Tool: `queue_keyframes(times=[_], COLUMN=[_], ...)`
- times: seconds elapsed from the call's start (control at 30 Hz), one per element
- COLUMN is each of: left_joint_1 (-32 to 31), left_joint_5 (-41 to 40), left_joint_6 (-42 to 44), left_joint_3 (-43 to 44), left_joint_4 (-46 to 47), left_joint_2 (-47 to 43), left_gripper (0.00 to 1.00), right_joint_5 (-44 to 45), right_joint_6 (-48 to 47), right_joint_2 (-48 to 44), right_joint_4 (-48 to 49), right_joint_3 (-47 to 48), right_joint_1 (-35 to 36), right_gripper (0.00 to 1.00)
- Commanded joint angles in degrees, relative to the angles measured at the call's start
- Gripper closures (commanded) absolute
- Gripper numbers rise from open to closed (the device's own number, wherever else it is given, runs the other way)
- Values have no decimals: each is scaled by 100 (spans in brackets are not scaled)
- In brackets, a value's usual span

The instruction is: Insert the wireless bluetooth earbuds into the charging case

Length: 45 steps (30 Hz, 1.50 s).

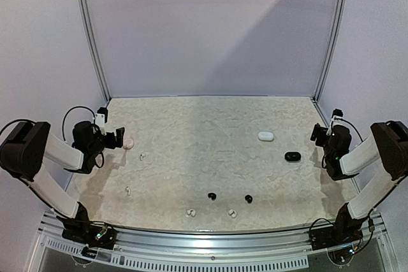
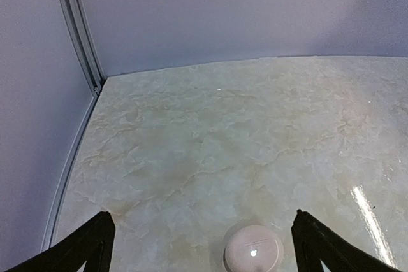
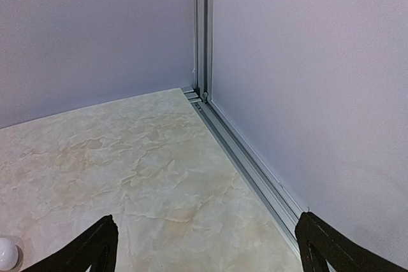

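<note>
The robot's left gripper should next move to its right in the top view, tilt and lower with its open fingers on both sides of the pink case, which is below the gripper.
Three pebble-like charging cases lie shut on the marble table: a pale pink case [image 1: 127, 144] [image 2: 253, 251] at the left, a white case [image 1: 266, 136] [image 3: 6, 253] and a black case [image 1: 292, 157] at the right. Several white earbuds [image 1: 141, 156] [image 1: 128, 190] [image 1: 190, 212] [image 1: 233, 213] and two black earbuds [image 1: 211, 195] [image 1: 248, 199] are scattered across the near half. My left gripper [image 1: 118, 138] [image 2: 201, 214] hangs open just left of the pink case, holding nothing. My right gripper [image 1: 317, 133] [image 3: 207, 217] is open and empty at the right edge.
Grey walls with aluminium corner posts [image 1: 89, 36] [image 1: 331, 36] enclose the table on three sides. A metal rail [image 3: 255, 176] runs along the right edge close to my right gripper. The arm bases [image 1: 89, 234] [image 1: 335, 237] sit on the front rail.
</note>
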Motion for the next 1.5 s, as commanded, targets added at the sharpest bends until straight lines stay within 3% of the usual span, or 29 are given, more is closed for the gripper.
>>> queue_keyframes(times=[0.0,0.1,0.17,0.27,0.37,0.43,0.5,0.57,0.67,0.73,0.83,1.07,1.47], left_joint_1=[-18,-16,-18,-10,22,58,48,41,49,50,45,-311,-605], left_joint_5=[-38,-37,-50,555,503,622,908,1050,425,303,232,-97,-560], left_joint_6=[33,29,50,262,172,175,452,675,305,116,-425,-1310,-1682], left_joint_3=[67,49,42,-100,-298,123,1179,2498,4218,5006,5574,5689,5932], left_joint_4=[-9,54,148,143,436,-852,-3024,-5150,-7710,-8875,-9818,-9939,-9586], left_joint_2=[-97,-71,-50,-340,-492,-1051,-1434,-1243,-473,-18,391,920,2074], left_gripper=[1,1,1,1,1,1,1,1,1,1,1,1,11], right_joint_5=[-151,-154,-330,-666,-1550,-1982,-2140,-2148,-2051,-1826,-1463,-1219,-1111], right_joint_6=[29,-149,-223,-84,152,373,441,489,818,1144,1659,2248,3015], right_joint_2=[-287,-373,-750,-1232,-1323,-1223,-1046,-850,-409,-76,421,1468,2081], right_joint_4=[-308,-600,-1565,-3185,-4742,-5508,-6098,-6541,-6963,-7163,-7423,-8309,-8240], right_joint_3=[119,191,641,1464,2371,2988,3559,4025,4682,5041,5549,6579,6759], right_joint_1=[20,66,86,86,100,184,399,645,975,1220,1630,2466,3352], right_gripper=[1,1,1,1,2,4,5,6,7,9,12,13,17])
